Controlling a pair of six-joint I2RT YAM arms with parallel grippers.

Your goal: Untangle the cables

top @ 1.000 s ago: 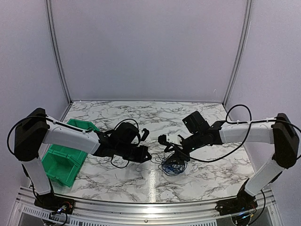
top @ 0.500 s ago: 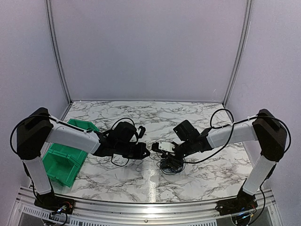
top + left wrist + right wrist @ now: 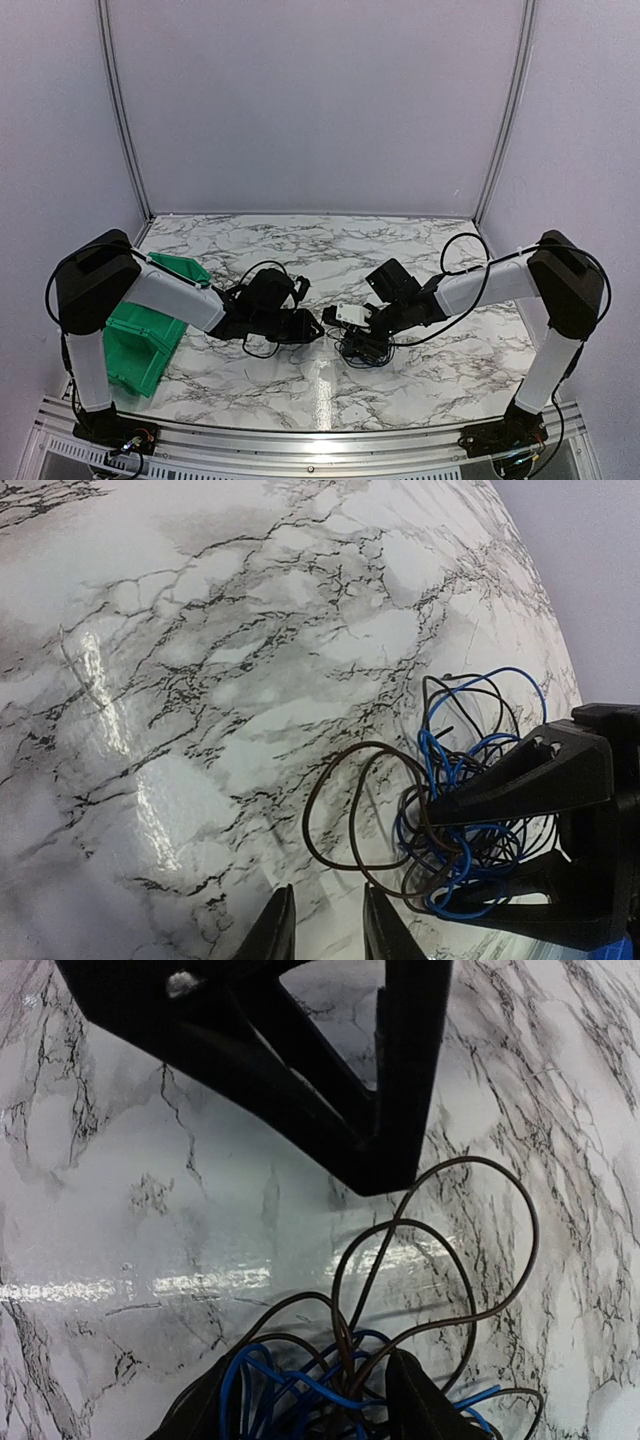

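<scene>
The left gripper moves toward the tangle next and spreads its fingers around the nearest brown loop (image 3: pixel 333 337) (image 3: pixel 311 837), because that loop sticks out past my right gripper's fingertips.
A tangle of blue cable (image 3: pixel 470 780) and brown cable (image 3: pixel 352 810) lies on the marble table, just right of centre in the top view (image 3: pixel 362 348). My right gripper (image 3: pixel 348 333) is low over it, open, with its fingers either side of the tangle (image 3: pixel 310 1390). In the left wrist view its black fingers (image 3: pixel 530 775) straddle the blue strands. My left gripper (image 3: pixel 314 326) is open and empty (image 3: pixel 325 938), just short of the brown loops. Its black fingers (image 3: pixel 330 1080) fill the top of the right wrist view.
A green bin (image 3: pixel 130 340) stands at the left edge of the marble table (image 3: pixel 300 250), beside the left arm. The two grippers are nose to nose, a few centimetres apart. Purple walls close the back and sides.
The right arm has swung left and come down over the tangle. The left gripper has crept slightly right towards it. The blue loops now sit between the right fingers.
</scene>
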